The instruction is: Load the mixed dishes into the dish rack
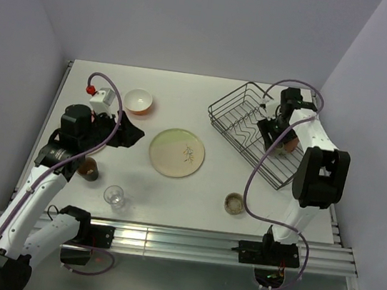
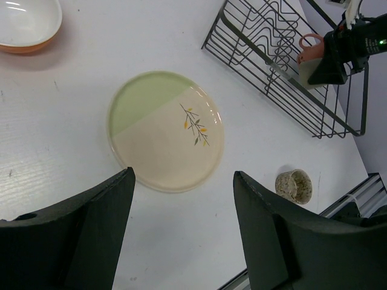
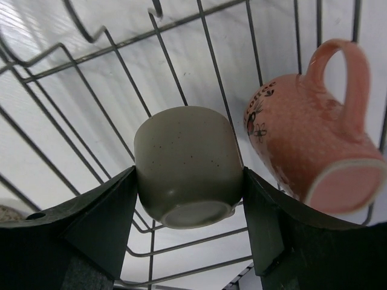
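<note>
The grey-green cup is still raised, and the rack wires beside the pink cup are just below my right gripper. My right gripper will lower the grey-green cup onto those wires next and let go of it.
The dish rack stands at the right; it also shows in the left wrist view. My right gripper is inside it, shut on the grey-green cup, held bottom towards the camera just above the rack wires. The pink cup lies in the rack right beside it. My left gripper is open and empty above the table, near the cream-green sprig plate, which lies at the table's middle. The pink-cream plate is hidden.
The orange bowl sits behind my left gripper. The brown cup and clear glass stand near the front left. The small speckled bowl stands near the front edge, right of the middle.
</note>
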You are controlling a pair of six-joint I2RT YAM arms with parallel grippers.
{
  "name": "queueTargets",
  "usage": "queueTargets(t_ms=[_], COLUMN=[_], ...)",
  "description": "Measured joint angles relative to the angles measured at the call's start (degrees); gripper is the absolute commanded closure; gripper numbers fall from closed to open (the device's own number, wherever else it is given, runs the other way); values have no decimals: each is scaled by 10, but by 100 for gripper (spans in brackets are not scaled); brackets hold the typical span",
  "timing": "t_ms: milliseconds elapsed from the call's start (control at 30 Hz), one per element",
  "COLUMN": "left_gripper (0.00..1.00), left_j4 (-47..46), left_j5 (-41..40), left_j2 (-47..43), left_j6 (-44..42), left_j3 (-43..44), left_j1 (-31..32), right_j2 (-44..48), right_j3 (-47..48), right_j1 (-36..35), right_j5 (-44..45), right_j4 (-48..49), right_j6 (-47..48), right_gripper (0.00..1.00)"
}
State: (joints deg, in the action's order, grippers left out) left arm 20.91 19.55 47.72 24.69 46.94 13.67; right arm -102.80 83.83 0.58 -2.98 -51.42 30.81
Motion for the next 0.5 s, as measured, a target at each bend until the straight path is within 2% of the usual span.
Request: queueTargets(t_ms=[500], left_gripper=[27], left_j4=[0], left_j5=[0], left_j2=[0], left_j6=[2], left_j3=[-9], left_j1=[0], right_j2=[-23], right_j3=[-44], right_j1=[-1], right_j5=[45], right_j4=[35], right_j6=[-32], right_gripper=[64])
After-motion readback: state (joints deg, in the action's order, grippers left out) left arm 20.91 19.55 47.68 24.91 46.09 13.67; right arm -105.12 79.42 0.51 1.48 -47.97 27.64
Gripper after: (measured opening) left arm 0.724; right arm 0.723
